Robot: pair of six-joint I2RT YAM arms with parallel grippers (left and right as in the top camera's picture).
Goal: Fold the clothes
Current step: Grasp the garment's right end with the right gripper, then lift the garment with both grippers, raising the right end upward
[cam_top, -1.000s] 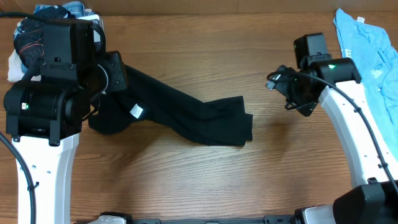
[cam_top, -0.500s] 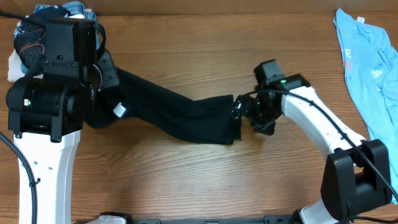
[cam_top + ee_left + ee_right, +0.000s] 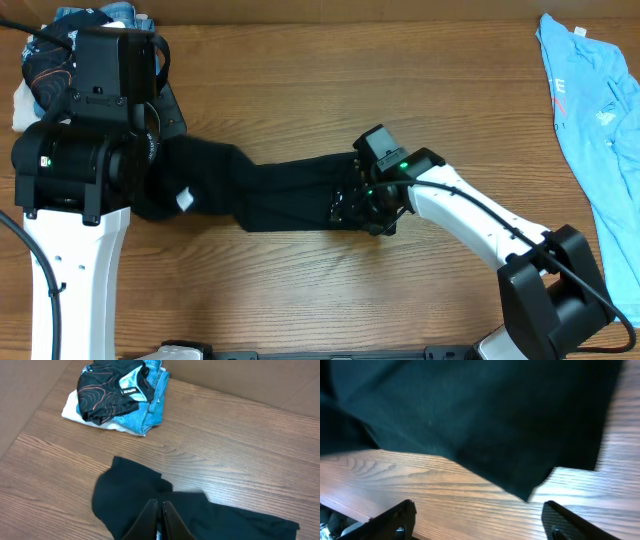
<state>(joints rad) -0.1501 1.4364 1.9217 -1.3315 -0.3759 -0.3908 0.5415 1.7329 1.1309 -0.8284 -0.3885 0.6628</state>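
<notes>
I should lower my right gripper next, with its fingers open, onto the black T-shirt's pointed corner [image 3: 521,487] and close it there, because that corner points toward the gap between its fingers.
The black T-shirt [image 3: 290,195] lies stretched in a band across the middle of the table, its white neck label [image 3: 183,199] near the left end. My left gripper [image 3: 160,505] is shut but empty above the shirt's left part, and black cloth [image 3: 130,495] spreads under the fingers. In the overhead view the left arm hides that gripper. My right gripper [image 3: 365,208] hovers low over the shirt's right end. Its jaws stand wide open, and a corner of the black cloth [image 3: 470,420] points down between the fingers [image 3: 400,520]. A light blue printed T-shirt [image 3: 590,100] lies at the far right.
A pile of other clothes [image 3: 120,395], dark patterned cloth over denim and white, sits at the table's back left corner [image 3: 60,40]. Bare wood runs along the front of the table [image 3: 320,300].
The right arm swung left from the right side down to the shirt's right end. The shirt shifted left and sagged at its left end, the label dropping lower. The right jaws narrowed slightly.
</notes>
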